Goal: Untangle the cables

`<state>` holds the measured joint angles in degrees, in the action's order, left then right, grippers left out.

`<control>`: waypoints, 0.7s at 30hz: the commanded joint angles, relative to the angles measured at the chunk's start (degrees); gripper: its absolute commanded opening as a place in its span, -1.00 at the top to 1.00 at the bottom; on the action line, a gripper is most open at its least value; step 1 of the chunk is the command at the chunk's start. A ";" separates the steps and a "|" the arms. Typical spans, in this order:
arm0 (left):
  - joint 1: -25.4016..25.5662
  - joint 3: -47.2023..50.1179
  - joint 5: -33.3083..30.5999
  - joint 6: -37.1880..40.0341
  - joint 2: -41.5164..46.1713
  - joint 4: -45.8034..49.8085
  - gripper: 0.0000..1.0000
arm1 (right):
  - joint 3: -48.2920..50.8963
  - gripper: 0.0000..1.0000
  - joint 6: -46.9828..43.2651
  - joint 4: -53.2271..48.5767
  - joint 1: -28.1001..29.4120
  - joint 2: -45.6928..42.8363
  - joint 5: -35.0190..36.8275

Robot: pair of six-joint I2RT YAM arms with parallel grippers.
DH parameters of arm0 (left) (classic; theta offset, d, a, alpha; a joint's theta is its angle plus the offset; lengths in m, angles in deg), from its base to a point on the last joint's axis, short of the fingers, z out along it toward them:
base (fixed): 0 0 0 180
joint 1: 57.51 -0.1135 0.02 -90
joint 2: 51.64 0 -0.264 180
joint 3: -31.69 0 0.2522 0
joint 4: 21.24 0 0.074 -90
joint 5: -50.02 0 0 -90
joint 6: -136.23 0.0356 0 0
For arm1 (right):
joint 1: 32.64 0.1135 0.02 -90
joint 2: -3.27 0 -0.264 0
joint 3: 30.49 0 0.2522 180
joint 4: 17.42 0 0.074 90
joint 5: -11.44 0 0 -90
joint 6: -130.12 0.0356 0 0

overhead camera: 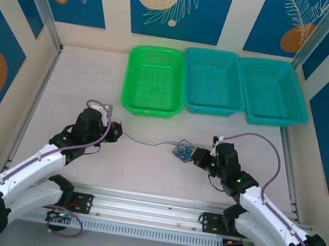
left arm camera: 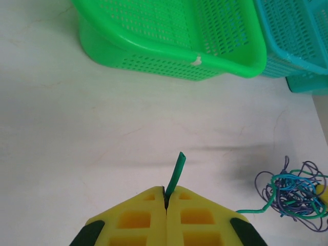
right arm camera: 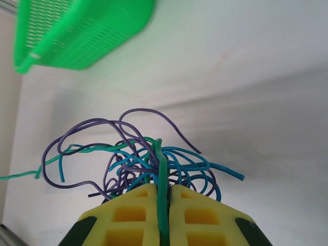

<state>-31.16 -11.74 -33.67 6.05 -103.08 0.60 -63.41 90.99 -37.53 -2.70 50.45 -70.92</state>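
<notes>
The green-teal cable will still be caught in the tangle as my right gripper next draws away from my left gripper and lets go, since the knot sits ahead of its fingers, between both grippers.
The cables form a small knot of teal, blue and purple wires on the table between the arms. My left gripper is shut on the end of one teal cable, whose short tip pokes out past the yellow pads. That strand runs across the table to the knot. My right gripper is shut on a green-teal strand at the edge of the knot, and loops fan out ahead of its pads.
A green basket and two teal baskets stand in a row at the back of the table. An aluminium rail runs along the near edge between the arm bases. Walls with blue leaf-print panels close in both sides.
</notes>
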 commanded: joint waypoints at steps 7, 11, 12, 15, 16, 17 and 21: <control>-3.09 -1.95 -17.51 0.52 3.31 14.75 1.00 | 3.46 1.00 13.04 -21.50 -16.70 -9.60 6.81; -3.07 0.79 -5.74 2.46 1.03 5.09 1.00 | 4.59 1.00 9.01 -13.69 -15.91 -9.51 0.12; -2.91 1.52 -3.61 2.18 0.01 2.57 1.00 | 4.21 0.99 8.73 -13.06 -14.99 -8.29 -0.15; -2.53 1.85 -3.11 1.38 -2.97 1.13 1.00 | 0.27 0.58 5.67 -15.82 -11.43 -3.48 2.32; -2.53 1.65 -4.12 1.33 -3.31 1.89 0.98 | -1.91 0.42 4.65 -18.33 -10.32 -2.31 3.86; -2.53 1.55 -5.26 1.53 -3.15 2.52 0.67 | -4.03 0.38 3.23 -20.04 -9.14 -1.34 4.95; -2.45 1.17 -6.86 6.01 0.82 2.51 0.08 | -9.14 0.36 -0.22 -23.08 -5.09 0.28 8.34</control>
<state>-33.04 -10.34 -38.96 8.52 -105.22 4.25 -68.67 94.56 -57.16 -9.61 50.36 -66.70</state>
